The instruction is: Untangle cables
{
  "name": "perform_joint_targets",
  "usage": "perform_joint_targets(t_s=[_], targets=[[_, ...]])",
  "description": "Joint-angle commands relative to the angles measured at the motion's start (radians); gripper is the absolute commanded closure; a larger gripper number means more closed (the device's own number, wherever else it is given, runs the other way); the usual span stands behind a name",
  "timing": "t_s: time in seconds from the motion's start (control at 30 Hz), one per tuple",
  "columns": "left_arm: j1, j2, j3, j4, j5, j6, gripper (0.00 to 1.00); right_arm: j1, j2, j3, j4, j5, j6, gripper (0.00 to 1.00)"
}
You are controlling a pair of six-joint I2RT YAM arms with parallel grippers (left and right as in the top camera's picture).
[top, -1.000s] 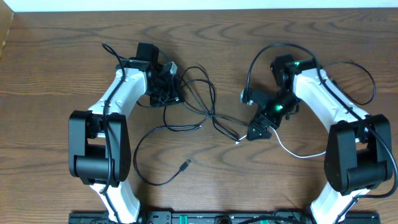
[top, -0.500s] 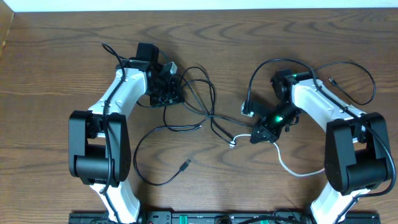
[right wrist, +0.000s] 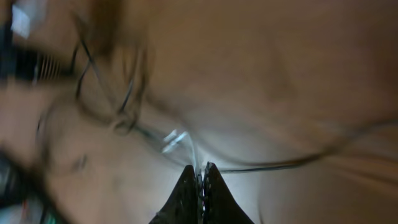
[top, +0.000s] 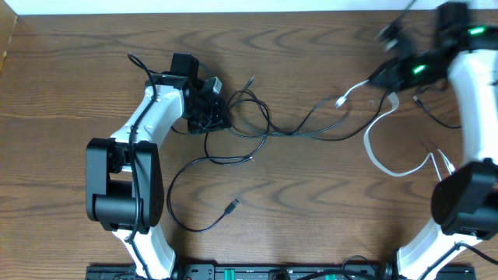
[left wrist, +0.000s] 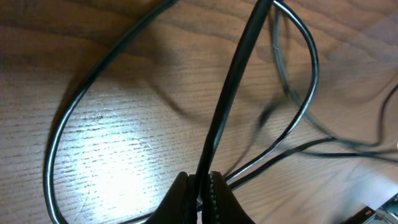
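Note:
The white plug hangs clear of the black tangle, so I need to move my right gripper toward the right in the overhead view next and let go of the cable.
Thin black cables lie tangled at table centre. One strand stretches right, and another loop ends in a plug near the front. My left gripper sits at the tangle's left edge. In the left wrist view its jaws are shut on a black cable. My right gripper is raised at the far right, shut on the white cable. That cable's plug end hangs left of the gripper. The right wrist view is blurred, with the jaws pinching the white cable.
Thicker black wires of the right arm loop near the table's right edge. The table's far edge runs along the top. The arm bases stand at the front left and front right.
My right gripper has closed on the white cable and swung up toward the far right, drawing it out of the tangle and pulling a black strand rightward. The left arm has stayed put.

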Motion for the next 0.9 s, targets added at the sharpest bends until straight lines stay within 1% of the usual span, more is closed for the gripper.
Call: perform_joint_targets(t_s=[0.0,0.03,0.13,0.2,0.23,0.37,0.4,0.47,0.5,0.6,0.63,0.67,0.7,0.73,0.77,0.83,0.87], targets=[[0.001,-0.023,0.019,-0.003,0.001,0.014,0.93,-0.099,-0.007,0.119,0.031,0.210,0.302,0.99],[0.001,-0.023,0.019,-0.003,-0.007,0.014,0.93,-0.128,-0.007,0.143,0.055,0.306,0.370,0.99],[0.001,-0.023,0.019,-0.003,-0.023,0.014,0.93,-0.199,-0.007,0.179,0.130,0.526,0.499,0.99],[0.001,-0.023,0.019,-0.004,-0.043,0.013,0.93,-0.250,-0.007,0.183,0.192,0.616,0.544,0.99],[0.001,-0.023,0.019,-0.004,-0.052,0.013,0.92,-0.263,-0.007,0.183,0.207,0.627,0.546,0.99],[0.001,-0.023,0.019,-0.007,-0.082,0.013,0.93,-0.325,-0.007,0.183,0.274,0.632,0.544,0.99],[0.001,-0.023,0.019,-0.006,-0.083,0.013,0.93,-0.333,-0.007,0.183,0.273,0.600,0.525,0.99],[0.001,-0.023,0.019,-0.002,-0.090,0.013,0.93,-0.334,-0.007,0.181,0.248,0.508,0.456,0.99],[0.001,-0.023,0.019,0.002,-0.093,0.013,0.93,-0.326,-0.007,0.177,0.203,0.436,0.402,0.99],[0.001,-0.023,0.019,0.011,-0.093,0.012,0.93,-0.299,-0.007,0.166,0.102,0.381,0.364,0.98],[0.001,-0.023,0.019,0.011,-0.093,0.010,0.93,-0.288,-0.007,0.163,0.067,0.368,0.355,0.95],[0.001,-0.023,0.019,0.011,-0.093,0.009,0.93,-0.274,-0.007,0.158,0.029,0.351,0.340,0.88],[0.001,-0.023,0.019,0.011,-0.093,0.009,0.93,-0.252,-0.007,0.155,-0.028,0.335,0.320,0.76],[0.001,-0.023,0.019,0.011,-0.093,0.009,0.93,-0.241,-0.007,0.154,-0.052,0.333,0.315,0.71],[0.001,-0.023,0.019,0.011,-0.093,0.009,0.93,-0.225,-0.007,0.154,-0.087,0.334,0.311,0.64],[0.001,-0.023,0.019,0.012,-0.093,0.009,0.92,-0.204,-0.007,0.154,-0.125,0.334,0.303,0.57],[0.001,-0.023,0.019,0.013,-0.093,0.009,0.93,-0.196,-0.010,0.154,-0.140,0.334,0.304,0.55]])
